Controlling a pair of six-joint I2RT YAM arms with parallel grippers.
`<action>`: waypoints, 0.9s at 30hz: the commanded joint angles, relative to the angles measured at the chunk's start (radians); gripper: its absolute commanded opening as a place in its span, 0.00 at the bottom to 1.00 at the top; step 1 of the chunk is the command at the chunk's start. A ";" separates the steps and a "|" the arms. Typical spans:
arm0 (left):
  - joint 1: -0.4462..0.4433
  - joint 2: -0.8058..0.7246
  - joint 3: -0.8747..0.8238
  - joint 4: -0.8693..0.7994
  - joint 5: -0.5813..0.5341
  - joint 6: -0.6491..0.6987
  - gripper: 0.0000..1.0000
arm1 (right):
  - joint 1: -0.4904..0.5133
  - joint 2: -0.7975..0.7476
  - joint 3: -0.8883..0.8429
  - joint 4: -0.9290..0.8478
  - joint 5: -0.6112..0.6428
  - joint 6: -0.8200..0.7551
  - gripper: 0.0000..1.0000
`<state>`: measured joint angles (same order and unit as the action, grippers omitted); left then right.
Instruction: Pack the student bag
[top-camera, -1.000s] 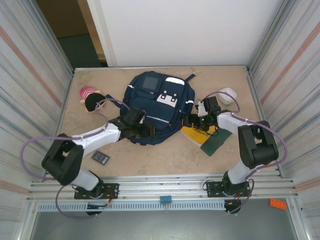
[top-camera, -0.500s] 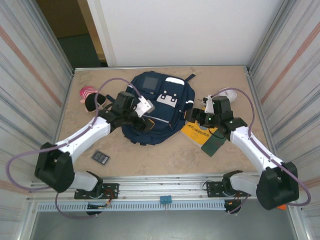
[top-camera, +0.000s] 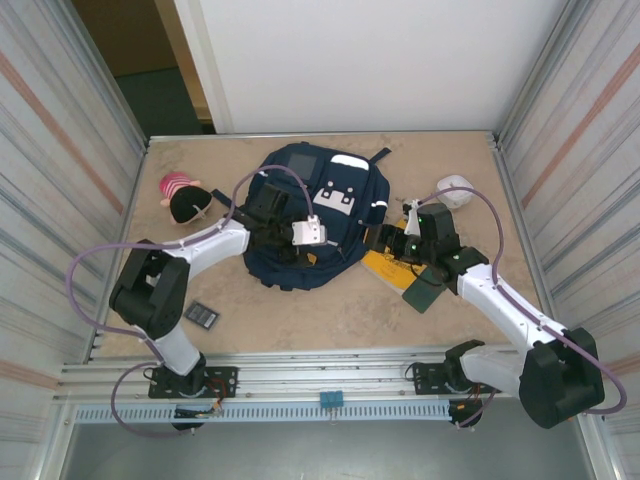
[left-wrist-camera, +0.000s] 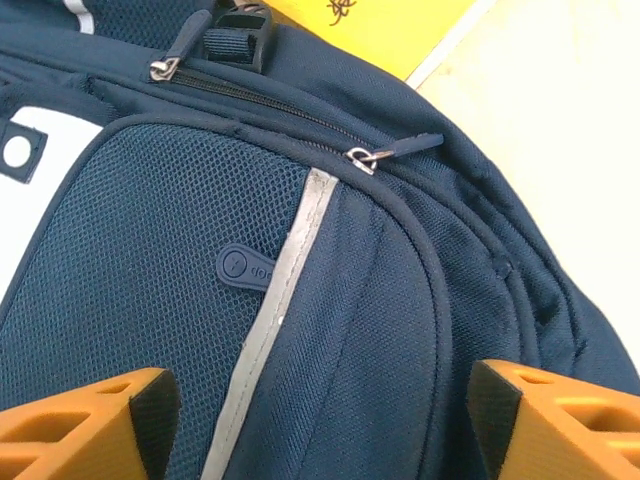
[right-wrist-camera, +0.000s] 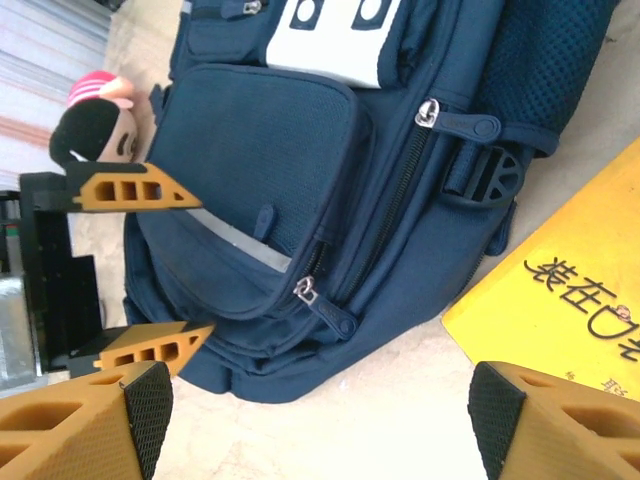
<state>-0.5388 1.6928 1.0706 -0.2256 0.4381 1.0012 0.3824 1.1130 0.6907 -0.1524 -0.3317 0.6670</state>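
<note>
The raised rim of the front pocket already runs between the open orange fingers of my left gripper, so I should next lower that gripper onto the front pocket's dark piped edge (left-wrist-camera: 442, 345) and close it there.
The student bag (top-camera: 310, 215), navy blue with white patches, lies flat mid-table with its front up. My left gripper (top-camera: 288, 245) hovers open just above the bag's lower front pocket. In the left wrist view its orange fingers (left-wrist-camera: 85, 425) straddle the grey stripe (left-wrist-camera: 290, 270) with nothing between them, and a zip pull (left-wrist-camera: 395, 152) lies ahead. My right gripper (top-camera: 395, 240) stands open at the bag's right edge. Between its fingers, the right wrist view shows the bag (right-wrist-camera: 300, 180), a zip pull (right-wrist-camera: 325, 305) and table.
A yellow book (top-camera: 392, 265) and a green notebook (top-camera: 430, 283) lie right of the bag. A white object (top-camera: 455, 188) sits at the far right. A plush doll (top-camera: 182, 198) lies left of the bag, a small dark device (top-camera: 201, 314) near the front left.
My left gripper lifted, turned over the bag's front and opened wider. The right arm's elbow swung out to the right while its gripper stayed by the bag's right edge.
</note>
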 joint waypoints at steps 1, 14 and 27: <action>-0.006 0.028 0.014 0.031 0.005 0.090 0.78 | 0.007 0.004 -0.007 0.032 0.016 0.006 0.79; 0.047 -0.049 0.184 -0.199 0.153 -0.023 0.00 | -0.033 0.011 -0.081 0.225 -0.030 -0.044 0.78; 0.293 -0.237 0.344 -0.345 0.604 -0.134 0.00 | -0.084 0.196 -0.096 0.431 -0.207 -0.516 0.67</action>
<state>-0.2771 1.5085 1.3594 -0.5758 0.8299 0.9291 0.3035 1.2739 0.5797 0.2115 -0.4561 0.3065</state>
